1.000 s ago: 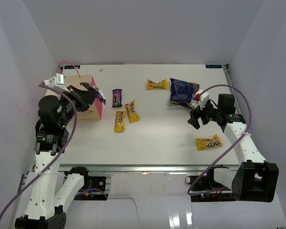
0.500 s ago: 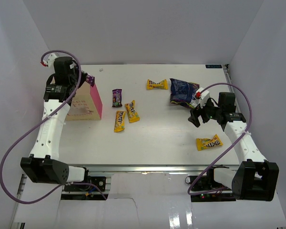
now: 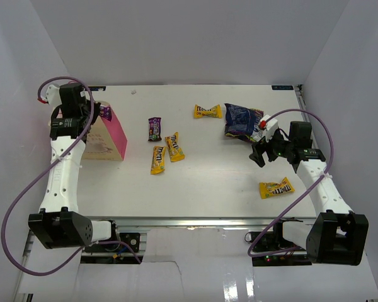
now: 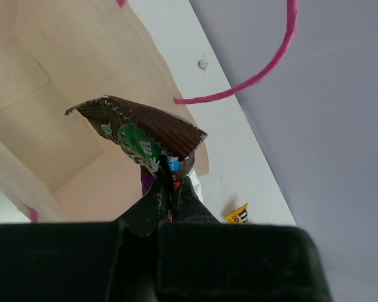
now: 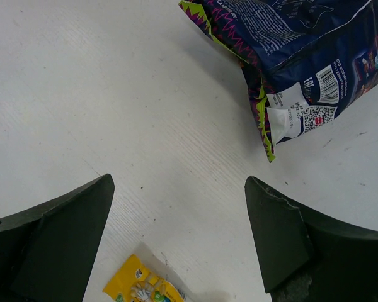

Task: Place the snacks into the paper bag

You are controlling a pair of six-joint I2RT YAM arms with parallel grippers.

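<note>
The packet is hanging by the edge of the bag's pink panel (image 3: 118,137), so my left gripper will move slightly to the left in the top view, over the bag's opening.
My left gripper (image 3: 99,112) is shut on a dark purple-brown candy packet (image 3: 106,114) at the top edge of the paper bag (image 3: 101,141), whose pink side panel (image 3: 118,137) faces right. In the left wrist view the packet (image 4: 145,129) hangs from the closed fingers (image 4: 152,207) over the bag's beige inside (image 4: 63,75), beside a pink cord handle (image 4: 252,75). On the table lie another dark packet (image 3: 154,128), yellow packets (image 3: 174,146) (image 3: 157,160) (image 3: 207,111) (image 3: 276,187) and the dark blue snack bag (image 3: 242,119). My right gripper (image 3: 259,154) stands open and holds nothing, between the blue bag (image 5: 302,50) and a yellow packet (image 5: 145,289).
White walls enclose the table on the left, back and right. The left arm's purple cable (image 3: 25,189) loops along the left wall. The right arm's cable (image 3: 302,114) arches over its wrist. The table's near edge is a metal rail (image 3: 195,221).
The left arm has come down and swung back and left, carrying the dark packet from the bag's right side to its top edge. The right arm has not moved.
</note>
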